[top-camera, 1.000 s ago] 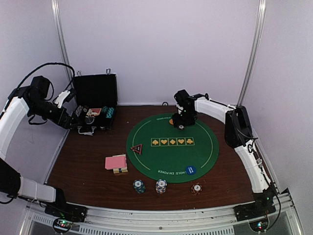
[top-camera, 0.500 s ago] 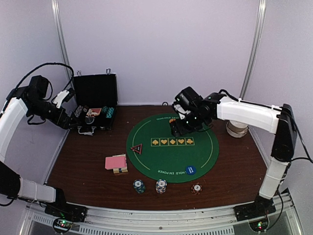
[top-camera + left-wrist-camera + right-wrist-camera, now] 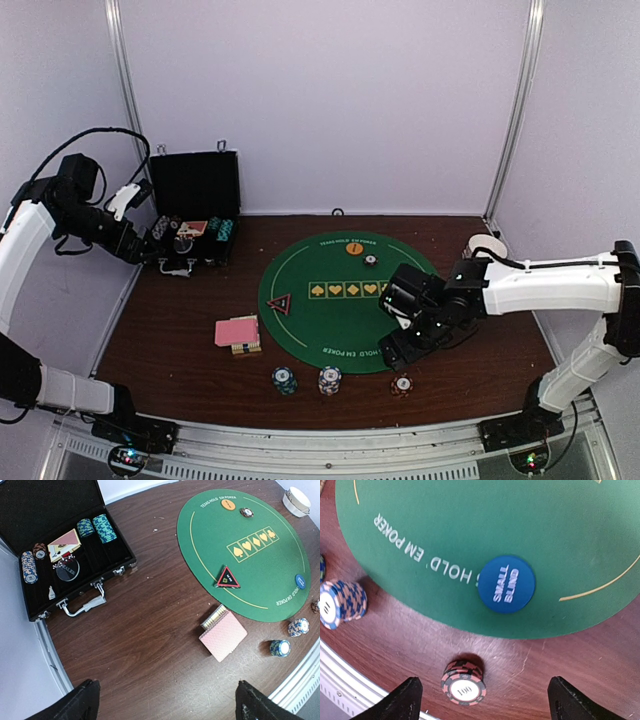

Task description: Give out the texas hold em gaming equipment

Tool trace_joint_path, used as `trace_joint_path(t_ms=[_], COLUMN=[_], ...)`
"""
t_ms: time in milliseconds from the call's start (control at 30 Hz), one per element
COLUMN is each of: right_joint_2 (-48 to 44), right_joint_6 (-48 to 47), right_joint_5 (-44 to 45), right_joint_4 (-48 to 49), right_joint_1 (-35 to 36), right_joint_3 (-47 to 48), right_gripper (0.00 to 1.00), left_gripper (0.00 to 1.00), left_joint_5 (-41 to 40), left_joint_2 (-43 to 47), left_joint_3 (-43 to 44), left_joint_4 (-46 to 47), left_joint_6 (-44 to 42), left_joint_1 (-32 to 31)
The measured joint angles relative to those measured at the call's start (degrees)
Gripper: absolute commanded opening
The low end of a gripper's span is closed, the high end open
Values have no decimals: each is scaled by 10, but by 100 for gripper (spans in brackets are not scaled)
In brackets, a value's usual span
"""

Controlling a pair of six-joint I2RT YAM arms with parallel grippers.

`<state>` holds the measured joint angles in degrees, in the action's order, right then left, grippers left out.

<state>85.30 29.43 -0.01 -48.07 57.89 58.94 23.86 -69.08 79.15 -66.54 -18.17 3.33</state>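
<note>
My right gripper will next move its open fingers down and back to the red stack, until they are on either side of the red stack's top chips (image 3: pixel 401 383) (image 3: pixel 464 689).
A green mat (image 3: pixel 340 320) holds an orange disc (image 3: pixel 354 248), a lone chip (image 3: pixel 370 260) and a black-red triangle marker (image 3: pixel 279 303). Left of the mat lies a pink-backed card deck (image 3: pixel 238 332). Along the near edge stand teal (image 3: pixel 284 379), white-blue (image 3: pixel 329 380) and red (image 3: pixel 402 384) chip stacks. My right gripper (image 3: pixel 400 350) hangs open over the mat's near right rim. In the right wrist view its empty jaws (image 3: pixel 484 691) straddle the red stack (image 3: pixel 463 681), just below the blue disc (image 3: pixel 506 583). My left gripper (image 3: pixel 145 248) is open and empty beside the case, high above the table (image 3: pixel 167 700).
A black hard case (image 3: pixel 195 215) stands open at the back left, with chip stacks and cards inside (image 3: pixel 60 545). A stack of white bowls (image 3: pixel 487 245) sits at the right, beyond the mat. A metal rail runs along the table's near edge (image 3: pixel 330 440).
My right arm swung from the far side of the mat to its near right rim while its jaws widened. A chip now lies by the orange disc. The left arm stayed still.
</note>
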Motion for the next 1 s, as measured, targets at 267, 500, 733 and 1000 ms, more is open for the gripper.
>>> trace_joint_path(t_ms=[267,500,733,1000], right_joint_2=[6,42,59,60], right_joint_6=[27,35,36,36], right_joint_5=[-28,-43,-44,-44], right_joint_4=[18,42,52,58], right_joint_1=[28,40,45,45], right_joint_3=[-40,-54,-64,-64], right_gripper=[83,74,65,54], left_gripper=[97,97,98,98], left_joint_5=[6,6,6,6], left_joint_2=[0,0,0,0], left_joint_3=[0,0,0,0], left_joint_4=[0,0,0,0], left_joint_6=[0,0,0,0], left_joint_1=[0,0,0,0])
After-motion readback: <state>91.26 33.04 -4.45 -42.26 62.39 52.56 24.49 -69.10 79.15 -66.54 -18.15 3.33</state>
